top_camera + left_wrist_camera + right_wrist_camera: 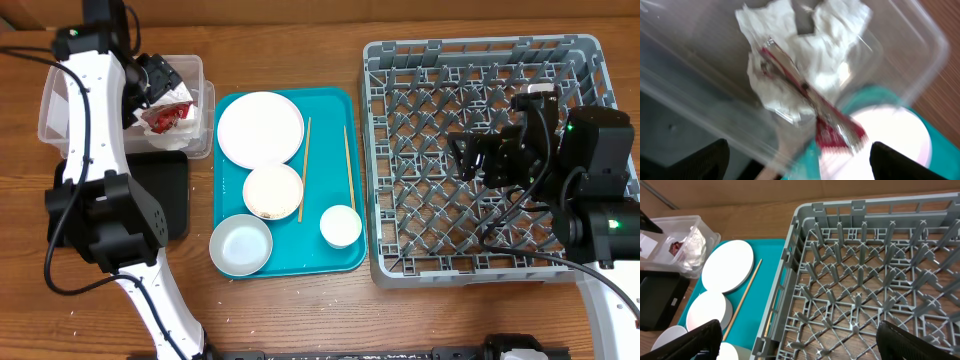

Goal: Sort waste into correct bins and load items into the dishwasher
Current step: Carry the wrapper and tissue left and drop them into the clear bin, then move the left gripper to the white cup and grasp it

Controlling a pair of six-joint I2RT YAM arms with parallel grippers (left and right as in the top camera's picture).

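Observation:
Both fingers of the robot's left gripper are clear of the wrapper, so next it needs to come back from the tub (pixel 195 62), across the teal tray and down onto the cup's bowl-side rim (pixel 327 217).
My left gripper (pixel 150 82) hangs open over the clear tub (pixel 195 62). In the tub lie the red shiny wrapper (pixel 163 118) and the crumpled white napkin (pixel 188 128). The left wrist view shows the wrapper (pixel 807 97) on the napkin (pixel 785 45), free of both black fingers (pixel 702 162). The plate (pixel 260 128), two bowls (pixel 272 190) (pixel 240 244), a cup (pixel 340 225) and two chopsticks (pixel 305 160) (pixel 349 165) sit on the teal tray (pixel 330 110). Above the grey dish rack (pixel 480 60), my right gripper (pixel 470 155) is open and holds nothing.
A black tray (pixel 168 190) lies in front of the tub, partly under my left arm. The right wrist view shows the rack's pegs (pixel 865 255) below, with the plate (pixel 727 265) and one chopstick (pixel 742 297) to its left. Bare wooden table surrounds everything.

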